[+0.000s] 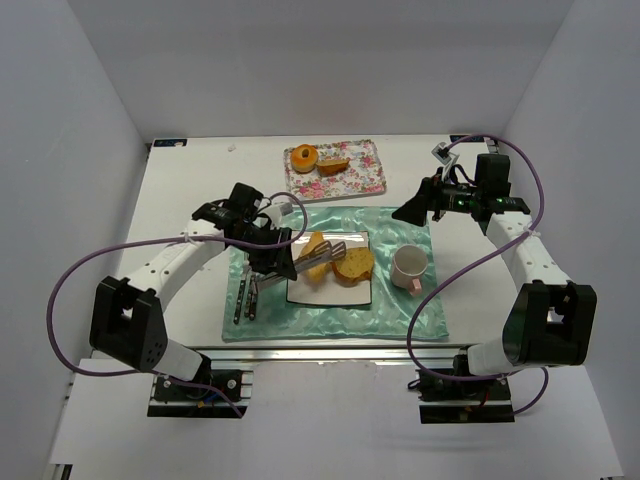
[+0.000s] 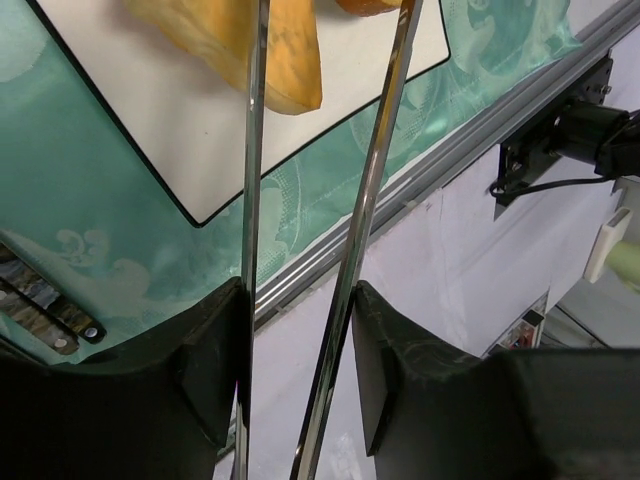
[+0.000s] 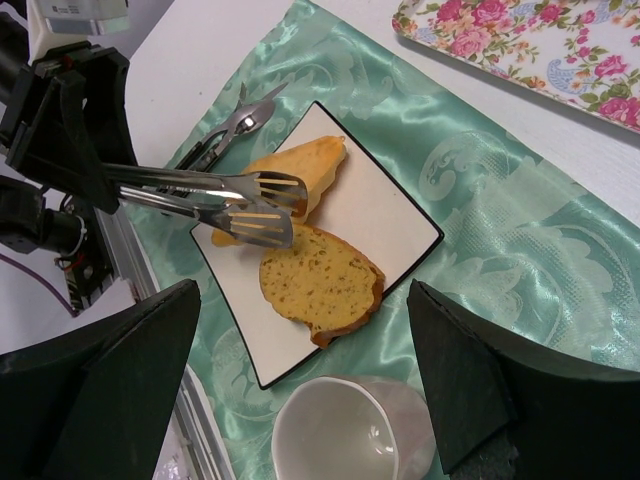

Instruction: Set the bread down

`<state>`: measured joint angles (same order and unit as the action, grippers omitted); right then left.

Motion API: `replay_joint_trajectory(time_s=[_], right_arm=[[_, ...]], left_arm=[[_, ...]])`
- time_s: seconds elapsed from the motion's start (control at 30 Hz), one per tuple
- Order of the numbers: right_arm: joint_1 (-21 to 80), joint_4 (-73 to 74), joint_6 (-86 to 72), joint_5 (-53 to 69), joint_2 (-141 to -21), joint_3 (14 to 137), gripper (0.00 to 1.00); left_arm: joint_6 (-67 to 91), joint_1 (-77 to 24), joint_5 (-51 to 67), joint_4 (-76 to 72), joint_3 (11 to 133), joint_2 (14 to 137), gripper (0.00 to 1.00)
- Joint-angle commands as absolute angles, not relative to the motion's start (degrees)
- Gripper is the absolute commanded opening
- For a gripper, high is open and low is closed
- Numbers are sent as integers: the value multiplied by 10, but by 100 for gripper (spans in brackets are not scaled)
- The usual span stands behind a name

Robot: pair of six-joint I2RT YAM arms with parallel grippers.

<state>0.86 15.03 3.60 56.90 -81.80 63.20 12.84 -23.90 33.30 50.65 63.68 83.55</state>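
The robot's left gripper should next move outward from the plate [image 1: 330,292] and close the ends of the tongs around a third brown piece [image 1: 336,166], because that piece is still on the flowered tray.
A pale bread wedge [image 1: 316,250] [image 3: 310,168] and a browner speckled slice [image 1: 354,266] [image 3: 320,282] lie on a white square plate [image 1: 330,292] [image 3: 385,215]. A third brown piece [image 1: 336,166] lies on the flowered tray [image 1: 362,178]. My left gripper [image 1: 272,262] [image 2: 297,340] is holding metal tongs [image 1: 322,256] [image 2: 372,190] [image 3: 250,205]. The tongs' tips are slightly apart over the wedge [image 2: 290,55], holding nothing. My right gripper [image 1: 415,210] [image 3: 305,390] is open and empty, above the cup and the plate's right side.
A white cup [image 1: 409,266] [image 3: 350,435] stands right of the plate on the green mat [image 1: 400,235]. Cutlery [image 1: 244,296] [image 2: 40,300] lies on the mat's left. A round orange bun [image 1: 304,158] sits on the tray. The table's metal front rail [image 2: 470,130] is near.
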Motion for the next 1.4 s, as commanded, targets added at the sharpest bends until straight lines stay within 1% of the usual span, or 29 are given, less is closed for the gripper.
replay_joint_trajectory(time_s=[0.0, 0.23, 0.43, 0.7, 0.9, 1.1, 1.2, 1.37], right_arm=[[6, 145, 37, 583, -806, 642, 89], [6, 142, 37, 585, -807, 638, 89], [6, 138, 35, 591, -811, 640, 89], [6, 138, 35, 591, -809, 639, 89], [7, 137, 35, 590, -808, 638, 89], [6, 133, 36, 589, -806, 634, 89], [7, 132, 37, 586, -805, 632, 89], [-11, 127, 37, 584, -800, 625, 89]], left_arm=[[119, -240, 309, 522, 670, 809, 56], [128, -240, 296, 533, 713, 809, 56], [133, -240, 240, 534, 748, 814, 56], [177, -236, 232, 450, 764, 854, 51], [284, -201, 284, 331, 797, 925, 50], [469, -157, 354, 200, 803, 1008, 49], [551, -152, 361, 192, 840, 1057, 49], [626, -149, 373, 174, 868, 1100, 49]])
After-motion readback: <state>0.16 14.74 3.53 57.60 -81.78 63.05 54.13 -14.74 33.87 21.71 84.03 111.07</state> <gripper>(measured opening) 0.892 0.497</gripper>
